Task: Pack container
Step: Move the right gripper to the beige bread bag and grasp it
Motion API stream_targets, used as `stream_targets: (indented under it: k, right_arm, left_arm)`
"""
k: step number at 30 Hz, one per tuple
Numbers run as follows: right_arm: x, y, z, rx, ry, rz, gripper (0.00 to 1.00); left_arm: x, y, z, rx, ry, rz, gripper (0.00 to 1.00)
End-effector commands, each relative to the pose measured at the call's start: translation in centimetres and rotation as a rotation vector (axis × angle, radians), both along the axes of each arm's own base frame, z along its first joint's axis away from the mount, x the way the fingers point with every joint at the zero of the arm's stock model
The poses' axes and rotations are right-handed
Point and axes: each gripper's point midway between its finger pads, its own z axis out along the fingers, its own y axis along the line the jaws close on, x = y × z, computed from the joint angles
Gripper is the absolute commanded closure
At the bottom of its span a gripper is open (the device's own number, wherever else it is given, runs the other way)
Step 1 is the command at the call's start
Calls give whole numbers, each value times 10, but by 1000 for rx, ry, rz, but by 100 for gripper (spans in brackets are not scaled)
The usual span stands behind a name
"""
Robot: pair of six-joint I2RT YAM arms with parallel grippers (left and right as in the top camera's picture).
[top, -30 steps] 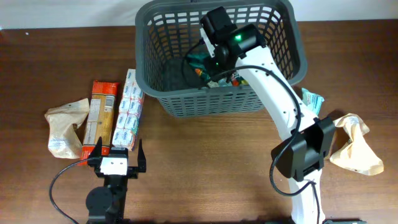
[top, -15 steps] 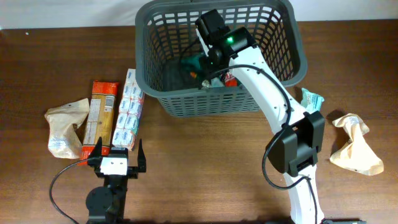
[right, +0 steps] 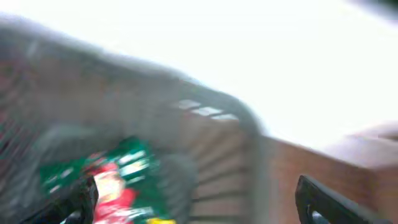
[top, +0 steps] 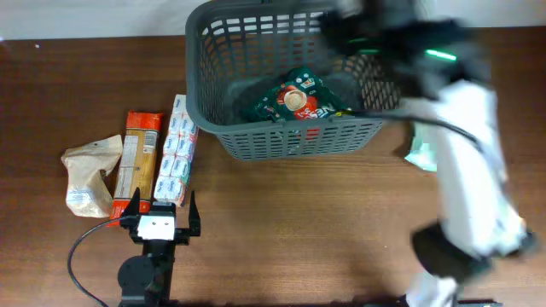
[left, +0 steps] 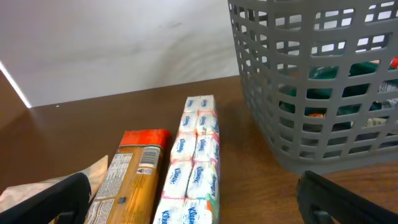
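Observation:
The beige and white packet lies below the right gripper, to its right in the overhead view, so the robot needs to swing that gripper off the container [top: 256, 141] and down onto the packet next.
The dark grey slotted container [top: 256, 141] stands at the back of the table. A green and red food packet [top: 295, 101] lies loose inside it, also showing as a green blur [right: 118, 174] in the right wrist view. My right gripper [right: 199, 205] is open and empty, above the container's right rim [right: 249, 118]; its arm [top: 465, 128] is motion-blurred in the overhead view. My left gripper [top: 162, 215] rests open and empty near the front left, pointing at a tissue pack [left: 196, 155].
Left of the container lie a tissue pack [top: 176, 153], an orange box [top: 138, 158] and a crumpled brown paper bag [top: 88, 175]. A teal packet [top: 420, 153] lies right of the container, partly behind the right arm.
My right gripper has opened and let go of the green packet, which now lies in the container. The right arm has swung up and to the right. The left arm has not moved.

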Motion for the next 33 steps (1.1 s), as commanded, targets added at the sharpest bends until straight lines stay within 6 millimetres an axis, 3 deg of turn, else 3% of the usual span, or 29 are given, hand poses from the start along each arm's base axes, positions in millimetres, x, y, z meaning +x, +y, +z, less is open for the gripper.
stream_targets:
  k: [1,3,5,6,9,12,17,23,27,33]
  right_arm:
    - [-33,-94,49,0,-105,-201,2]
    - [-48,-141,52,17,-104,-322,2]
    - [-63,-197,37,39,-59,-467,3]
    - [-67,-215,27,58,-34,-510,3]
    - [-72,-268,-25,157,70,-601,3]
    - [-79,-299,-103,275,237,-652,3]
    - [-109,-317,-239,388,545,-752,3]
    - [-146,-325,-346,338,751,-788,2]
    - [-165,-328,-379,292,831,-795,2]
    - [-172,-344,-396,263,844,-832,5]
  left_arm:
    - [0,3,-1,14,-4,15,1]
    - [0,3,-1,14,-4,15,1]
    - [0,3,-1,14,-4,15,1]
    - [0,3,-1,14,-4,15,1]
    - [0,3,-1,14,-4,15,1]
    - [0,3,-1,14,-4,15,1]
    - [0,3,-1,14,-4,15,1]
    - [0,3,-1,14,-4,15,1]
    - [0,3,-1,14,-4,15,1]
    - [0,3,-1,14,-4,15,1]
